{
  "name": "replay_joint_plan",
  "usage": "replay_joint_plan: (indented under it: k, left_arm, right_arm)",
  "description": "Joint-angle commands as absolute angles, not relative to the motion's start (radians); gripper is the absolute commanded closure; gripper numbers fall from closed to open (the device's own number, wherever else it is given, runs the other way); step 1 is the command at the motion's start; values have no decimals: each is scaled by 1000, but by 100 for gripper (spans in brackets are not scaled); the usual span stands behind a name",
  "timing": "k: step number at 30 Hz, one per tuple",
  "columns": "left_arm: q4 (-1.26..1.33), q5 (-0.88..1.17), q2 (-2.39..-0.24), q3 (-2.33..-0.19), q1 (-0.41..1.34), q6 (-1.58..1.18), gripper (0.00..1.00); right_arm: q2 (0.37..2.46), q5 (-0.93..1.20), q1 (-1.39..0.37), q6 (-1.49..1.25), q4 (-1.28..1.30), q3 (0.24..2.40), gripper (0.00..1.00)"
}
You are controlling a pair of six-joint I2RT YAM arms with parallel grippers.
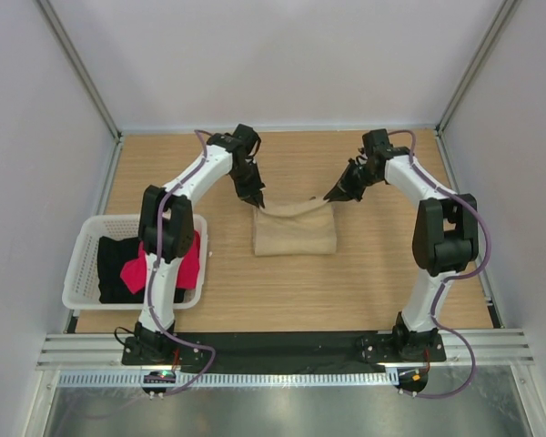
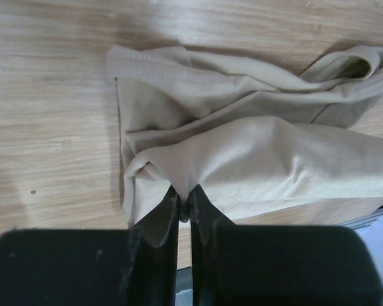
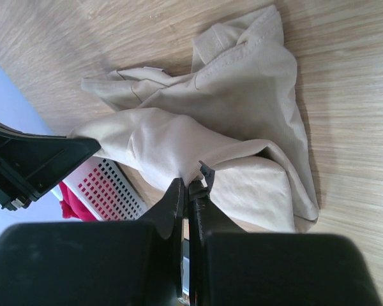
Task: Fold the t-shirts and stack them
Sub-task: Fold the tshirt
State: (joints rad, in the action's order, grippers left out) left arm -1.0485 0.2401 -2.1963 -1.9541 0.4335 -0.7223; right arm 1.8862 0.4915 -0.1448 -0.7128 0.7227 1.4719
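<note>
I will move my right gripper outward next and release the tan t-shirt's pinched edge over its far corner (image 3: 262, 39), since that corner still lies outward of the gripper.
The tan t-shirt (image 1: 294, 232) lies partly folded in the middle of the table. My left gripper (image 1: 257, 200) is shut on its far left edge, and the cloth (image 2: 255, 159) is pinched between the fingertips in the left wrist view. My right gripper (image 1: 331, 196) is shut on its far right edge, and the cloth (image 3: 242, 127) is pinched in the right wrist view. Both hold the far edge slightly lifted. The red-pink t-shirt (image 1: 187, 266) and the black t-shirt (image 1: 116, 264) lie in the basket at the left.
The white slotted basket (image 1: 84, 246) stands at the table's left near edge, partly under the left arm. It also shows in the right wrist view (image 3: 112, 188). White walls enclose the table at the back and both sides.
</note>
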Motion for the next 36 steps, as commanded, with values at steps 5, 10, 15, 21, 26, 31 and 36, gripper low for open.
replay_joint_plan:
  k: [5, 10, 15, 21, 26, 31, 36]
  left_arm:
    - [-1032, 245, -2229, -2045, 405, -699, 93]
    - [-1020, 245, -2261, -2054, 382, -715, 87]
    - [-1064, 201, -2345, -2190, 368, -712, 67]
    - [-1092, 89, -2240, -2222, 370, -660, 48]
    - [-976, 172, -2030, -1964, 374, -666, 50]
    - [-850, 332, -1964, -1801, 400, -706, 68]
    - [-660, 511, -2022, -1686, 407, -791, 87]
  right_arm:
    - [1960, 512, -123, -715, 654, 1543, 98]
    - [2037, 522, -115, -719, 620, 1603, 91]
    - [2163, 462, -92, -681, 644, 1727, 70]
    - [2171, 313, -94, -486, 851, 1922, 49]
    - [2022, 301, -136, -425, 854, 1788, 41]
    - [1922, 438, -166, -515, 711, 1626, 48]
    - [1963, 664, -172, -695, 401, 1454, 87]
